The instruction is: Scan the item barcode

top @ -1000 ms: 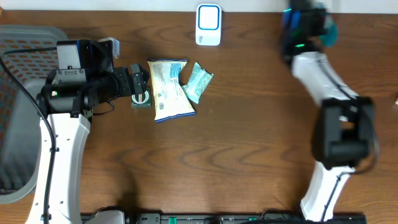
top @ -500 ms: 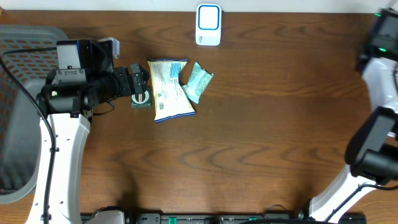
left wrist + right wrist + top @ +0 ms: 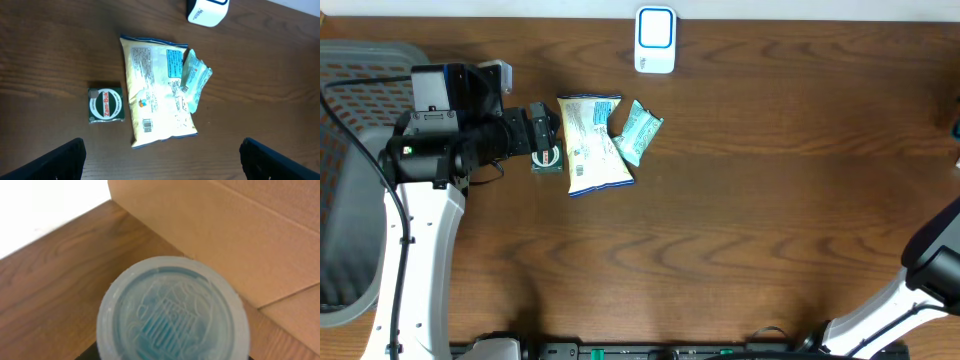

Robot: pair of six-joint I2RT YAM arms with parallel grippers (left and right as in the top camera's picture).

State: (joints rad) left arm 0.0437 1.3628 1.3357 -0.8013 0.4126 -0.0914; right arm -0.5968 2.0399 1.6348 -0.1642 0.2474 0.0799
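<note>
My right gripper lowers the teal bottle [image 3: 172,310] toward the clear tabletop below, beside the cardboard box, and releases it there next, since that wood lies bare.
A cream snack bag [image 3: 157,92] lies label-up on the table with a small barcode near its lower end. A teal packet [image 3: 194,80] overlaps its right edge, and a green Zam-Buk box [image 3: 105,105] sits to its left. The white and blue scanner [image 3: 655,40] stands at the table's far edge. My left gripper [image 3: 162,165] is open above the table beside the green box [image 3: 548,158], holding nothing. My right gripper [image 3: 167,355] is shut on a teal bottle with a round translucent cap; the cap fills the lower middle of the right wrist view and hides most of the fingers.
A grey mesh basket [image 3: 350,150] stands at the left edge. A cardboard box [image 3: 240,235] rises close behind the bottle, at the table's corner. In the overhead view only the right arm's base link [image 3: 935,270] shows, at the right edge.
The right arm has swung off to the right with the teal bottle, and its gripper has left the overhead view. The left arm and the items on the table have not moved.
</note>
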